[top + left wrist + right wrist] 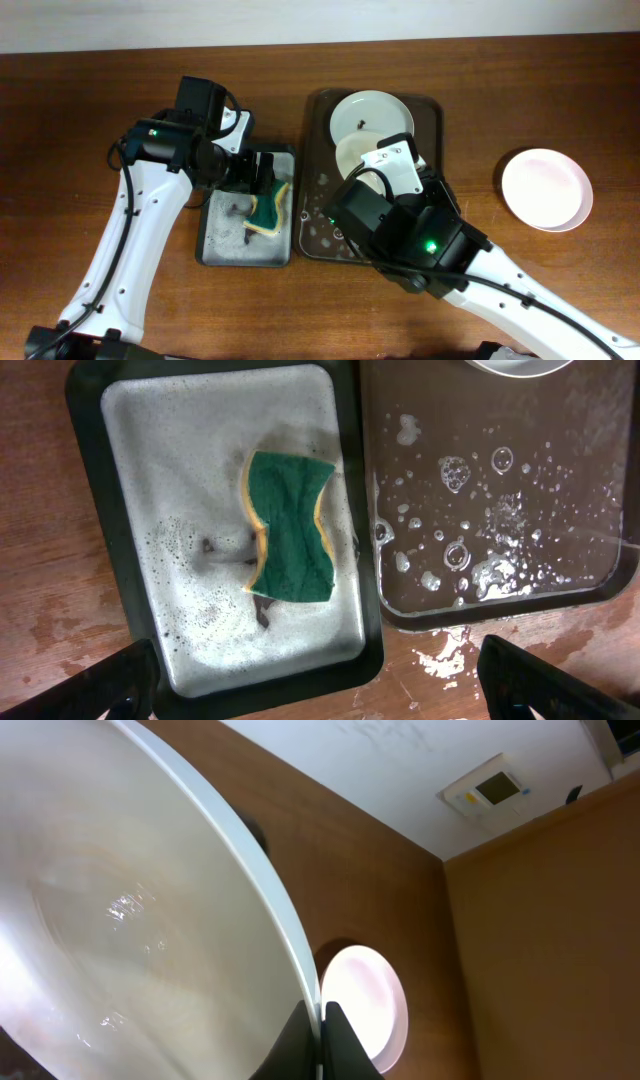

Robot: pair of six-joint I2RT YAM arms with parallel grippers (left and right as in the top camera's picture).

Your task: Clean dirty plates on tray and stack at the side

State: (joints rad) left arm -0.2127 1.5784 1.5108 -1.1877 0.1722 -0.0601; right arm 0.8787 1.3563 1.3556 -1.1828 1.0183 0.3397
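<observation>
Next, my right gripper will swing over to the pale pink plate (547, 190) (362, 1002), below and to its right in the overhead view, and lower to release my plate there.
My right gripper (322, 1042) is shut on the rim of a white plate (130, 920) and holds it tilted above the dark brown tray (432, 110); that plate shows partly under the arm in the overhead view (356, 152). A second white plate (369, 112) lies at the far end of the tray. A pale pink plate (546, 188) lies on the table at the right, also in the right wrist view (365, 1005). My left gripper (320, 695) is open above the sponge tray (125, 575), with a green and yellow sponge (291, 528) lying in foam.
The near end of the brown tray (500, 490) is wet with bubbles. Water is spilled on the wooden table (450, 660) at the tray's corner. The two trays stand side by side, almost touching.
</observation>
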